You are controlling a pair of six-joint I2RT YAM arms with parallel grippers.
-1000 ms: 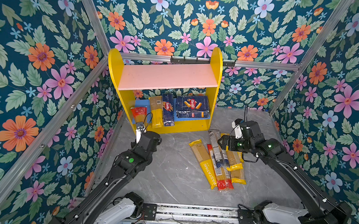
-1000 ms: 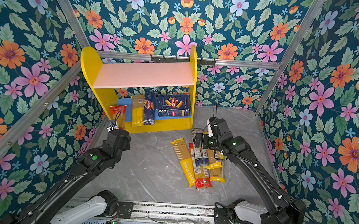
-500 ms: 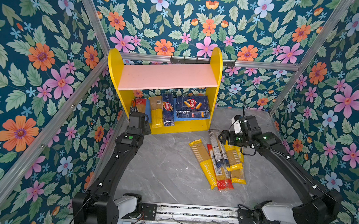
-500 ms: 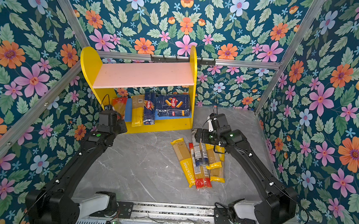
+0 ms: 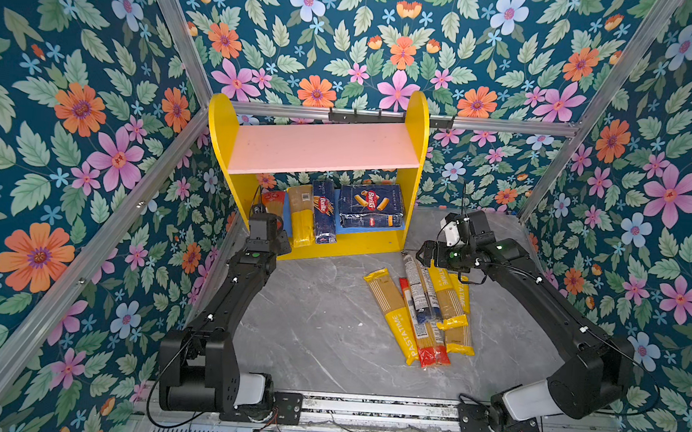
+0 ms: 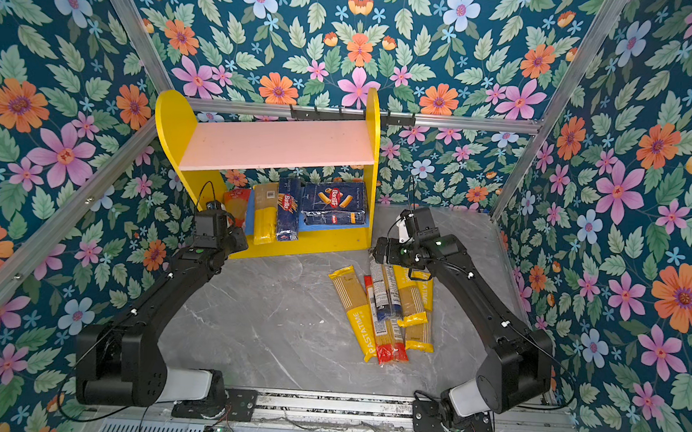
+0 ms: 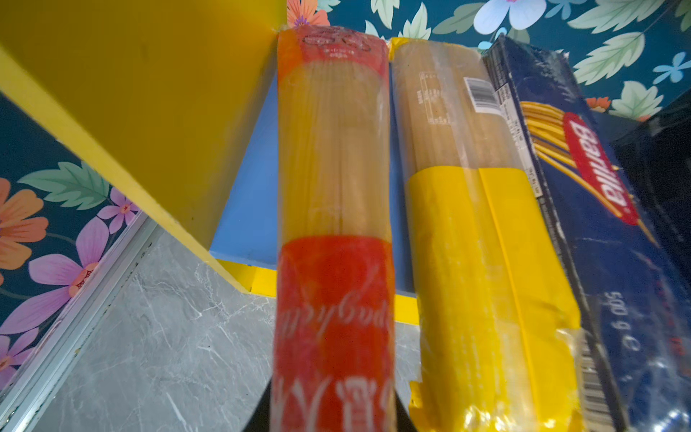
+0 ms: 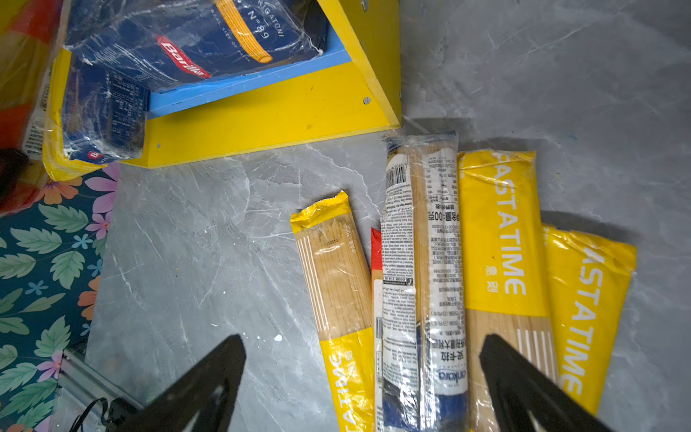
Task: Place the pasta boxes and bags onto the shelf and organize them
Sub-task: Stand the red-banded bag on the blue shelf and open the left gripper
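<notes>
The near end of the red-and-clear bag still sticks out over the blue board's front edge, so I need to push the bag outward along the blue board with my left gripper and let go of it there.
The shelf (image 5: 225,133) stands at the back with its pink upper board (image 5: 323,153) bare. On its blue lower board (image 7: 250,209) lie a yellow bag (image 5: 300,218), the narrow Barilla box (image 5: 324,211) and the wide Barilla box (image 5: 372,206). My left gripper (image 7: 332,415) is shut on a red-and-clear bag (image 7: 332,149), whose far end rests on the blue board beside the shelf's left side; both top views show this bag (image 6: 237,203). My right gripper (image 8: 362,344) hangs open above the far end of several bags (image 5: 421,310) lying on the floor, with the clear blue-ended bag (image 8: 437,299) under its jaws.
Flowered walls close in the grey floor (image 5: 311,331) on three sides. An aluminium rail (image 5: 488,125) runs behind the shelf. The floor pile lies just in front of the shelf's right foot (image 8: 389,112).
My left arm has swung left and forward, carrying the red-and-clear bag onto the lower board's left end. My right gripper has drifted slightly toward the back, staying open.
</notes>
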